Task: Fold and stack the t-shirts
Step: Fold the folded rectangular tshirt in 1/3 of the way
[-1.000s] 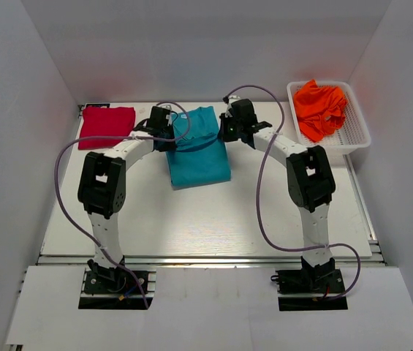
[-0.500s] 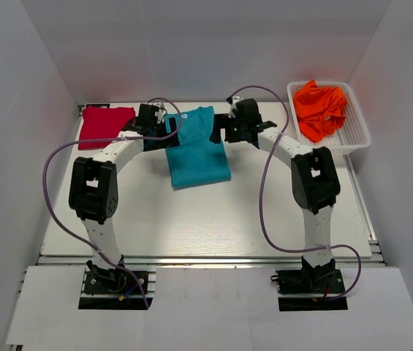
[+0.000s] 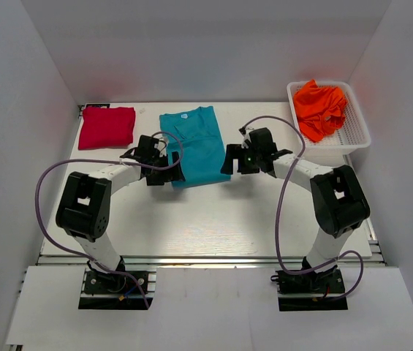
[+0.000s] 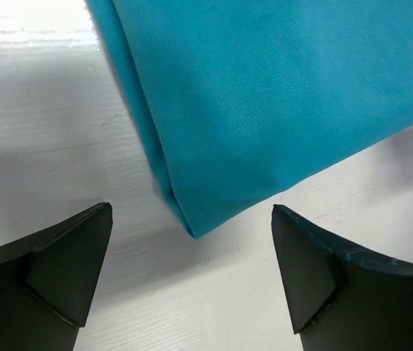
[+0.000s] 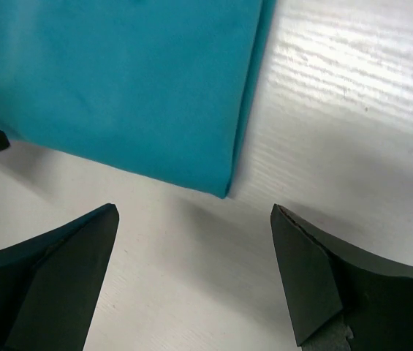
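I will lower my left gripper onto the teal t-shirt's near corner on the red t-shirt's side, since the tip of that corner is between the gripper's open fingers.
A folded teal t-shirt lies flat at the middle back of the table, collar end away from me. My left gripper stands open at its near left corner, and the left wrist view shows that corner of the teal t-shirt just ahead of the open left gripper. My right gripper stands open at the near right corner. There the teal t-shirt ends just short of the right gripper. Neither holds cloth. A folded red t-shirt lies at the back left.
A white basket at the back right holds a crumpled orange t-shirt. White walls close in the table on three sides. Purple cables loop from both arms over the near half.
Both grippers have opened and let go of the teal shirt's folded-over edge, midway up the shirt. Both arms have drawn back toward me to its near corners. The shirt lies still.
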### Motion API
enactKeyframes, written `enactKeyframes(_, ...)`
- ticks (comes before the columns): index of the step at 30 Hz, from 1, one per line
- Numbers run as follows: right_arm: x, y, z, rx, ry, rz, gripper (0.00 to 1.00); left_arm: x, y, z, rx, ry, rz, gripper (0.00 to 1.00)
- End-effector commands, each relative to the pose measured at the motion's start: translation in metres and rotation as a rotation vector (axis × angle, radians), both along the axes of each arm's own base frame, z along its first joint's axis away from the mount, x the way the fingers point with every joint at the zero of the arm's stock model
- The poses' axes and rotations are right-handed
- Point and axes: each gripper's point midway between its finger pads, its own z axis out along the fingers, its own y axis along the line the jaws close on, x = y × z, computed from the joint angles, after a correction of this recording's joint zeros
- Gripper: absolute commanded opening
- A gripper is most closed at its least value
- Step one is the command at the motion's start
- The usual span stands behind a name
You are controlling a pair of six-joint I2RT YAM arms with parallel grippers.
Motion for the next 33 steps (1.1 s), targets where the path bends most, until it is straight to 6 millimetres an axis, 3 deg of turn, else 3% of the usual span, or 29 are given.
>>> enactKeyframes(1, 0.003, -0.002, 0.001, 0.02, -0.004, -0.025, 0.9, 0.003, -0.009, 0.016, -0.041, -0.05, -0.011, 1.0)
enactKeyframes(5, 0.001, 0.002, -0.014, 0.026, 0.045, -0.028, 0.9, -0.007, -0.004, -0.004, -0.022, -0.007, 0.005, 0.81)
enactKeyframes(9, 0.004, 0.006, -0.027, 0.038, 0.062, -0.012, 0.74, -0.003, -0.006, -0.009, -0.024, -0.015, 0.005, 0.72)
enactKeyframes(14, 0.008, 0.008, -0.036, 0.037, 0.067, -0.018, 0.61, -0.003, -0.006, -0.021, -0.015, 0.015, 0.005, 0.53)
enactKeyframes(17, 0.011, 0.009, -0.04, 0.041, 0.075, -0.024, 0.44, -0.002, -0.007, -0.025, -0.019, 0.027, 0.0, 0.39)
enactKeyframes(20, 0.009, 0.011, -0.04, 0.055, 0.087, -0.018, 0.23, -0.002, -0.007, -0.025, -0.019, 0.027, 0.0, 0.34)
enactKeyframes(25, -0.001, 0.021, -0.031, 0.112, 0.091, 0.048, 0.22, -0.003, -0.012, -0.022, -0.043, 0.023, -0.026, 0.24)
enactKeyframes(27, -0.002, 0.027, -0.029, 0.143, 0.083, 0.076, 0.22, -0.006, -0.011, -0.025, -0.04, 0.032, -0.026, 0.13)
enactKeyframes(28, 0.0, 0.028, -0.026, 0.15, 0.073, 0.078, 0.14, -0.006, -0.011, -0.025, -0.04, 0.032, -0.026, 0.0)
enactKeyframes(31, 0.0, 0.031, -0.026, 0.166, 0.076, 0.089, 0.01, -0.006, -0.011, -0.025, -0.036, 0.028, -0.033, 0.0)
enactKeyframes(33, -0.001, 0.03, -0.029, 0.163, 0.081, 0.088, 0.0, -0.005, -0.013, -0.02, -0.047, 0.018, -0.038, 0.0)
